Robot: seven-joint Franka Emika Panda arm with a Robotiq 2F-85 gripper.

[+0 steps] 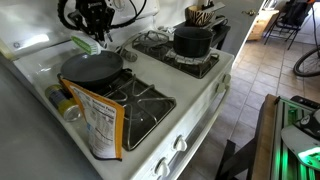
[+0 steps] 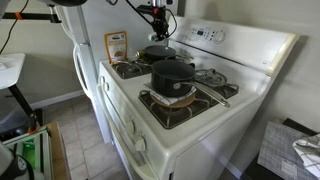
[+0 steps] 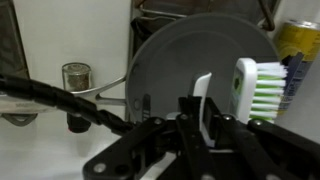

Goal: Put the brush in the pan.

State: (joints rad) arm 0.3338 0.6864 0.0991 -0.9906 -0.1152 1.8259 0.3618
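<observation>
The brush (image 1: pixel 85 45) still hangs above the dark round pan, so the robot's gripper will next lower it onto the pan's flat bottom and let go of its white handle there.
A brush with a white handle and green bristles (image 3: pixel 262 88) hangs over the dark round pan (image 3: pixel 170 60). My gripper (image 3: pixel 203 112) is shut on the brush's white handle. In an exterior view the gripper (image 1: pixel 96 24) holds the brush (image 1: pixel 85 45) just above the far rim of the pan (image 1: pixel 90 68), which sits on a stove burner. In an exterior view the gripper (image 2: pixel 159 24) hovers over the pan (image 2: pixel 158 52) at the back of the stove. The bristles do not touch the pan.
A black pot (image 1: pixel 192 40) stands on another burner and also shows in an exterior view (image 2: pixel 172 75). A food bag (image 1: pixel 100 125) and a yellow can (image 3: pixel 297 40) stand beside the pan. A glass jar (image 3: pixel 75 76) is on the counter. A striped basket (image 1: pixel 203 14) sits behind the pot.
</observation>
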